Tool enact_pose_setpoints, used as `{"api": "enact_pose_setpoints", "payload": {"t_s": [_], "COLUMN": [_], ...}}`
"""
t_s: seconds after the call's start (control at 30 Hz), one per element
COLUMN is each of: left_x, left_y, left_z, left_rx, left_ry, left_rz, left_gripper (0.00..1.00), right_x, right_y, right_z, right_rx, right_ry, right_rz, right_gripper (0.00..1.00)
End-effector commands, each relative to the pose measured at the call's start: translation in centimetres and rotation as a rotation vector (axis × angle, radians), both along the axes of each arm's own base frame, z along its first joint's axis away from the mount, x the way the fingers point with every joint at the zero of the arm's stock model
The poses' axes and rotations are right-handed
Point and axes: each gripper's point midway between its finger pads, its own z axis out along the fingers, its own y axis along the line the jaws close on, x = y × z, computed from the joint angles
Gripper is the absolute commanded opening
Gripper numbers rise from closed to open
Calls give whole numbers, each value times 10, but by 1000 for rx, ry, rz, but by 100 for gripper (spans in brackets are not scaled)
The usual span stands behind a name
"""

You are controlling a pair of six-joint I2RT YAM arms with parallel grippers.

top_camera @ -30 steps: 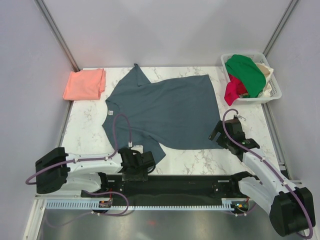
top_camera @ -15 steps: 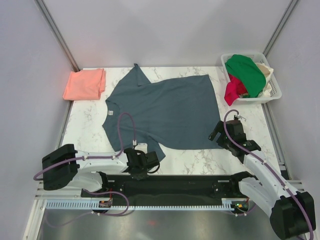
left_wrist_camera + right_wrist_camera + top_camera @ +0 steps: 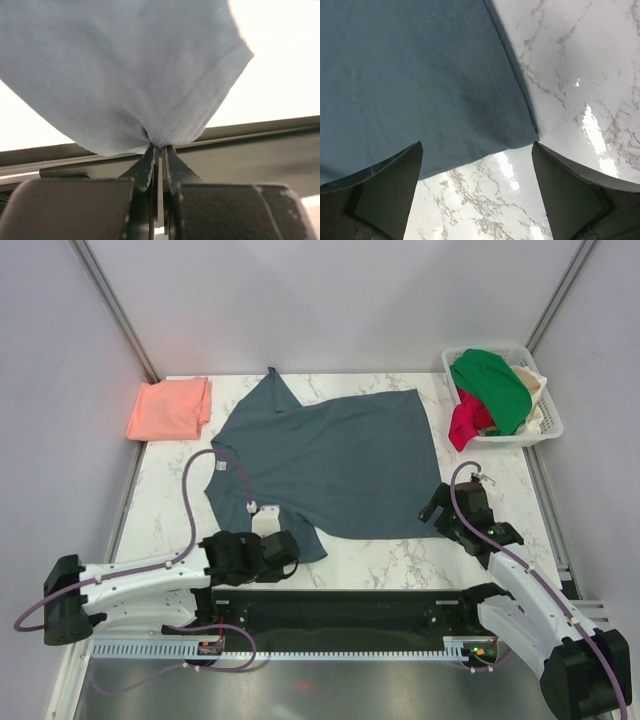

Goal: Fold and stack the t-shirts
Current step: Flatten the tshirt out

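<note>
To center and pinch the t-shirt's near hem corner, my right gripper should first shift to the right in its wrist view, lowering toward the corner.
The slate-blue t-shirt (image 3: 325,455) lies spread flat on the marble table (image 3: 175,500). Its near sleeve is pinched by my left gripper (image 3: 293,546), which is shut on it. In the left wrist view the blue cloth (image 3: 125,75) bunches into the closed left gripper (image 3: 159,148). My right gripper (image 3: 433,508) is open at the shirt's near right hem corner. In the right wrist view that corner (image 3: 420,75) lies flat ahead of the right gripper (image 3: 477,170), which is apart from it. The salmon-pink t-shirt (image 3: 170,408) lies folded at the far left.
A white basket (image 3: 548,430) at the far right corner holds a green garment (image 3: 490,385), a red one (image 3: 464,426) and a cream one (image 3: 536,390). Grey walls enclose the table on three sides. A black rail (image 3: 350,610) runs along the near edge.
My left gripper has shut on the blue shirt's near sleeve, and the left arm's elbow has swung out to the left. The right arm has barely moved.
</note>
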Motion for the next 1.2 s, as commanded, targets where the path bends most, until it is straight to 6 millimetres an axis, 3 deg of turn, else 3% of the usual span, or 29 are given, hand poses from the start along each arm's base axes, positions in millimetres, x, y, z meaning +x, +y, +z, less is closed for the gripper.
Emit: {"api": "enact_pose_setpoints", "payload": {"t_s": [0.0, 0.17, 0.2, 0.43, 0.47, 0.57, 0.67, 0.77, 0.83, 0.87, 0.97, 1.03, 1.07, 1.13, 1.17], "left_x": [19, 14, 13, 10, 9, 6, 3, 2, 2, 2, 1, 0, 0, -2, -4], "left_y": [13, 21, 21, 16, 15, 16, 16, 17, 18, 19, 24, 26, 24, 29, 29], "left_z": [38, 31, 30, 60, 65, 68, 69, 71, 74, 78, 87, 95, 106, 120, 123], "left_rx": [17, 37, 30, -102, -118, -124, -135, -152, -157, -158, -148, -144, -158, -152, -144], "left_ry": [-129, -107, -103, -139, -138, -125, -115, -116, -120, -123, -124, -131, -137, -137, -128], "left_rz": [-11, -33, -32, -57, -58, -56, -60, -58, -56, -53, -59, -77, -88, -96, -105], "left_gripper": [2, 2, 2, 2, 2, 2, 2, 2, 2, 2, 2, 2, 2, 2, 2], "right_x": [-3, -12, -13, -24, -22, -21, -17, -15, -13, -12, -11, -7, -15, -15, -26], "right_y": [-13, -25, -25, -20, -18, -18, -20, -18, -18, -18, -12, -9, -13, -19, -26], "right_z": [5, -4, -7, -47, -49, -56, -56, -57, -55, -54, -44, -26, -25, 2, 3], "right_rx": [-4, 18, 32, 71, 84, 86, 69, 67, 63, 63, 103, 131, 114, 119, 91], "right_ry": [-2, -3, 1, 75, 65, 66, 53, 55, 44, 30, -20, -78, -56, -115, -88], "right_rz": [-114, -249, -270, -297, -292, -296, -301, -281, -273, -260, -231, -222, -231, -261, -276], "right_gripper": [98, 98, 93, 81, 74, 68, 56, 40, 26, 14, 0, 0, 0, 0, 0]}}
